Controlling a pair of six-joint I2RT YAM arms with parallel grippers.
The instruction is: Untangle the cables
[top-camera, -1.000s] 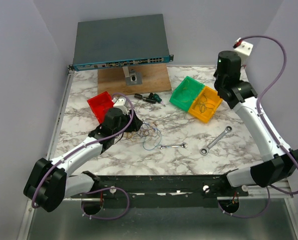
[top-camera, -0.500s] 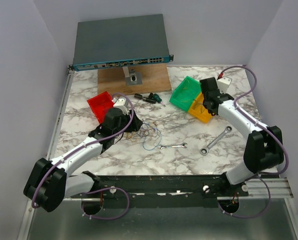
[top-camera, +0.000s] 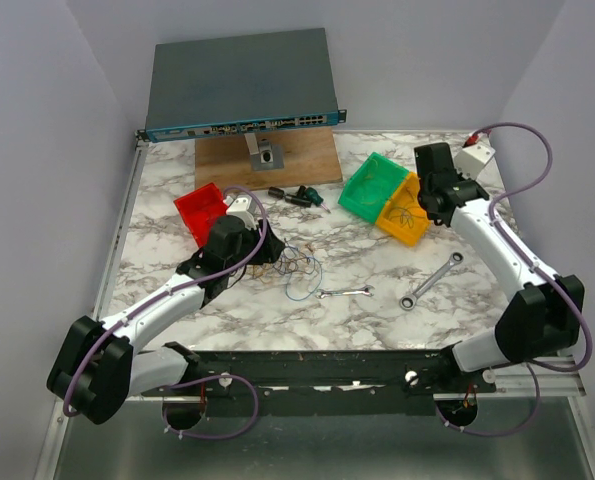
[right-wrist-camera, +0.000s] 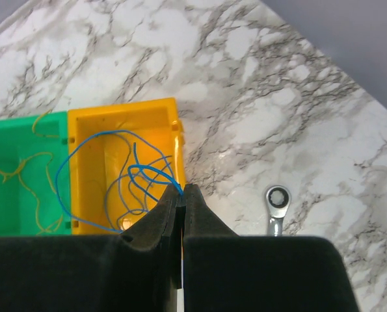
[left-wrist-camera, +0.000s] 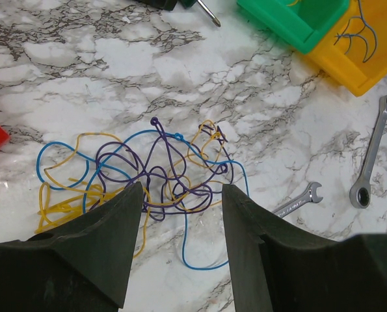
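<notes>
The yellow bin's middle lies below and left of my right gripper in the top view, so next my right gripper needs to lower there and release, the blue cable's loops already overhanging.
A tangle of purple, yellow and blue cables (left-wrist-camera: pixel 157 172) lies on the marble table, also in the top view (top-camera: pixel 295 266). My left gripper (left-wrist-camera: pixel 182 201) hovers just above its near side, open and empty. My right gripper (right-wrist-camera: pixel 182 190) is shut on a blue cable (right-wrist-camera: pixel 151 172) whose loops hang over the yellow bin (right-wrist-camera: pixel 95 130). In the top view the right gripper (top-camera: pixel 429 205) is over the yellow bin (top-camera: pixel 409 228). The green bin (top-camera: pixel 369 190) beside it holds thin yellow cables (right-wrist-camera: pixel 24 172).
A red bin (top-camera: pixel 199 212) stands left of the left wrist. A screwdriver (top-camera: pixel 299 196) lies behind the tangle. Two wrenches (top-camera: pixel 347 293) (top-camera: pixel 430 280) lie right of the tangle. A network switch (top-camera: pixel 239 85) on a wooden board (top-camera: pixel 299 160) fills the back.
My right arm swung down from high at the back right to the yellow bin, then shifted slightly right and back above it. The left arm and the tangle have not moved.
</notes>
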